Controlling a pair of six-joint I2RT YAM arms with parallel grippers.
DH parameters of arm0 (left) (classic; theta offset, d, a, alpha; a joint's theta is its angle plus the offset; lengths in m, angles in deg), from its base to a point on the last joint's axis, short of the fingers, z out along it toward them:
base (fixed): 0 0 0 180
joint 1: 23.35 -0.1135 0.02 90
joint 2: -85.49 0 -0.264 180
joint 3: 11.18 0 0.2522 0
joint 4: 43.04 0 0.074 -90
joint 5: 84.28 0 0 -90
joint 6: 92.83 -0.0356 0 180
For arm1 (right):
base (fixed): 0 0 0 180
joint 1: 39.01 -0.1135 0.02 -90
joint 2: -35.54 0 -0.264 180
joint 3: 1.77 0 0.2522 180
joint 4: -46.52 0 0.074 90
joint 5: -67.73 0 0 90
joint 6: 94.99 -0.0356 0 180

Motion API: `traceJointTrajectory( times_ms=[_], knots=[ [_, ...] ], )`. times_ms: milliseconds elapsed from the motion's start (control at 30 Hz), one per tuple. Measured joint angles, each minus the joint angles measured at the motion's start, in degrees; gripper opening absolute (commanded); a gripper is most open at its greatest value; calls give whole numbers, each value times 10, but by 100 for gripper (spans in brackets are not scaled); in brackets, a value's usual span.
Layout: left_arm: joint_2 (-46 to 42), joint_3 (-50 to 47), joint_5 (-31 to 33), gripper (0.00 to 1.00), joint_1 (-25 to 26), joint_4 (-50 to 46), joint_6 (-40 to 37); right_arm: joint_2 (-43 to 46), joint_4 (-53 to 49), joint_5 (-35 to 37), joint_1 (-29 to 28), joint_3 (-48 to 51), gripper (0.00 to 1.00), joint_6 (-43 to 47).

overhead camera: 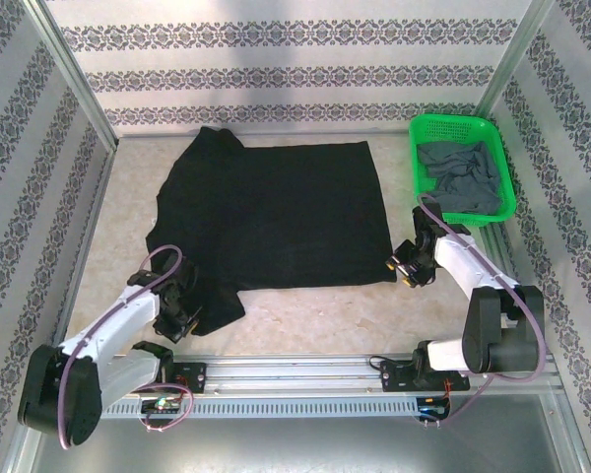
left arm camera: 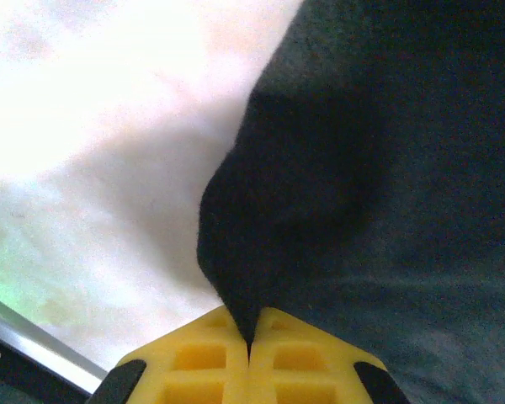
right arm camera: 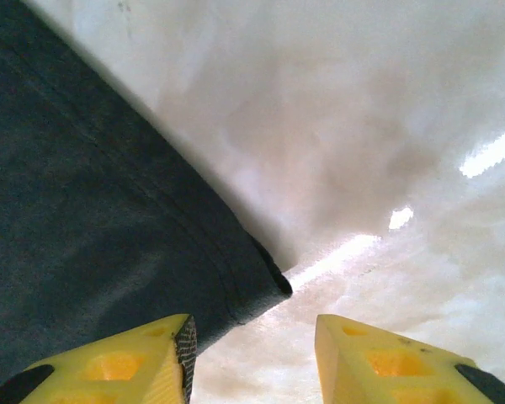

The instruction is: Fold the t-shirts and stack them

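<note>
My open right gripper should lower next and close on the shirt's near hem corner just below, which its finger gap already faces.
A black t-shirt lies spread flat across the middle of the table, its hem toward the right. My left gripper is at its near left sleeve; in the left wrist view the yellow fingers are shut on a pinched fold of the black t-shirt. My right gripper hovers at the shirt's near right hem corner, open, with the corner lying just ahead of the gap between the fingers. A grey t-shirt lies crumpled in the green basket.
The green mesh basket stands at the far right of the table. Patterned walls enclose the back and sides. A metal rail runs along the near edge between the arm bases. Bare tabletop lies in front of the shirt.
</note>
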Motion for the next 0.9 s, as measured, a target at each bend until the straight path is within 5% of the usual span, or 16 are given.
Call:
traceJointTrajectory(
  times_ms=[500,667,767,900],
  knots=[
    [-82,18,0,0,0,-80,0,-36,53,-21,0,37,37,-46],
    [-86,21,2,0,0,-84,-1,-63,61,-25,-2,27,19,-48],
    [-94,25,4,0,0,-90,0,-69,60,-23,-5,21,0,-48],
    [-110,36,5,0,0,-104,0,-56,36,-12,-5,20,0,-41]
  ],
)
